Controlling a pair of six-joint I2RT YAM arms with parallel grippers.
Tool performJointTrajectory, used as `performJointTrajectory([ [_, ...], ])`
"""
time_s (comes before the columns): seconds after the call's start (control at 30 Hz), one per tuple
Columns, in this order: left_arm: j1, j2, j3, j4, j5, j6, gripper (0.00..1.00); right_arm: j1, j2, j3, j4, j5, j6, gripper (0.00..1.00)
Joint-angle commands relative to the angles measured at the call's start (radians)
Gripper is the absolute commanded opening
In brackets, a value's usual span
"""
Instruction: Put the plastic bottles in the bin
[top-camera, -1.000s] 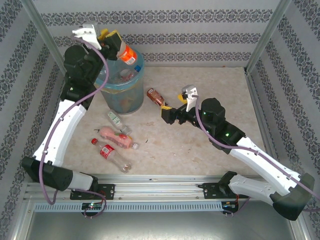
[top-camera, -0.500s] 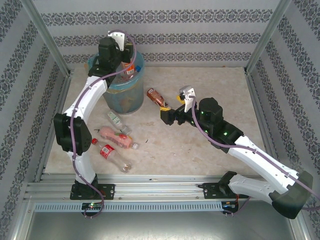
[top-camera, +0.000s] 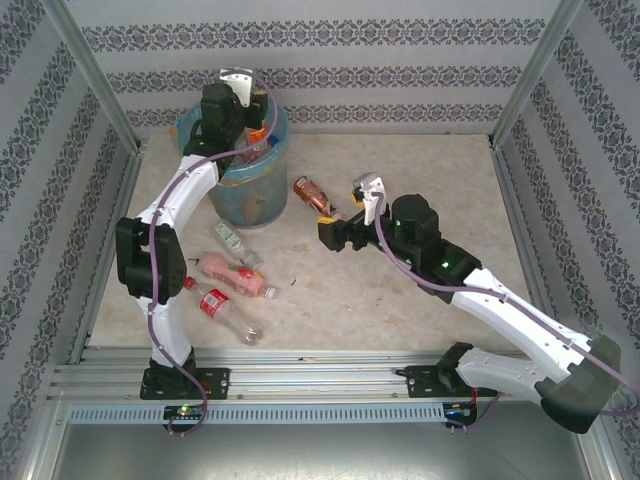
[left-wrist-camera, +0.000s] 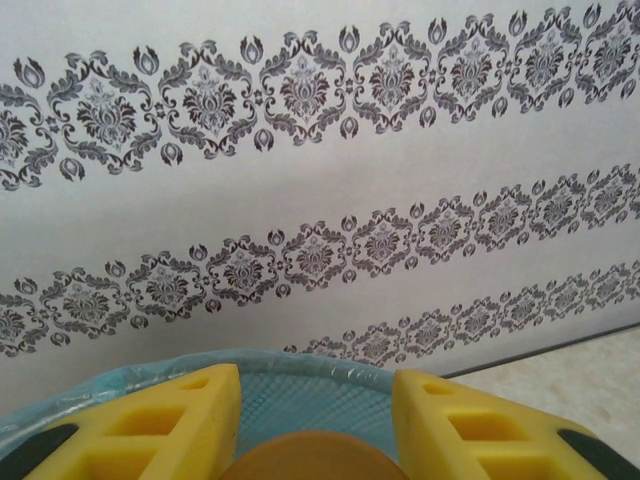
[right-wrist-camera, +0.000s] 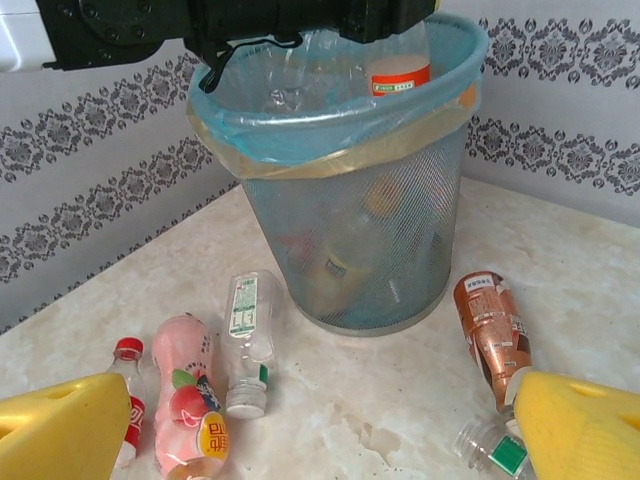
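Next, my left gripper will lower into the bin's opening right below it and release the clear bottle there, since the bottle's labelled body hangs inside the bin's rim.
The light-blue bin (top-camera: 240, 195) stands at the back left with several bottles inside. My left gripper (top-camera: 256, 118) hangs over its mouth, shut on a clear bottle with a red-orange label (right-wrist-camera: 400, 62); that bottle's orange end (left-wrist-camera: 310, 458) sits between the yellow fingers, with the bin's rim (left-wrist-camera: 300, 362) beyond. My right gripper (top-camera: 335, 228) is open and high over the table, with a brown bottle (right-wrist-camera: 492, 335) and a clear bottle (right-wrist-camera: 490, 448) lying below its right finger. A pink bottle (top-camera: 232, 275), a small clear one (top-camera: 229, 238) and a red-labelled one (top-camera: 215, 303) lie at front left.
Patterned walls close in the table on three sides, with metal posts at the back corners (top-camera: 525, 70). The mesh bin (right-wrist-camera: 350, 250) stands close to the back wall. Bare marble tabletop (top-camera: 430, 170) stretches across the right half.
The left arm swung forward and brought its bottle down into the bin's mouth. The right gripper crept slightly left, staying open.
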Motion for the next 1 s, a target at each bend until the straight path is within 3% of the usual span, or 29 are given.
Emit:
performJointTrajectory([
  [0.0,0.023,0.015,-0.064,-0.070,-0.035,0.047,0.00,0.008,0.004,0.027,0.000,-0.025,-0.013,0.98],
  [0.4,0.023,-0.158,-0.039,-0.060,0.064,0.011,0.00,0.012,0.046,0.047,0.016,-0.054,0.005,0.98],
  [0.67,0.023,-0.229,-0.121,-0.072,0.006,0.075,0.00,0.019,0.050,0.049,0.012,-0.054,0.002,0.98],
  [0.97,0.023,-0.195,-0.218,-0.133,-0.041,0.121,0.00,0.020,0.067,0.054,0.010,-0.060,0.008,0.98],
])
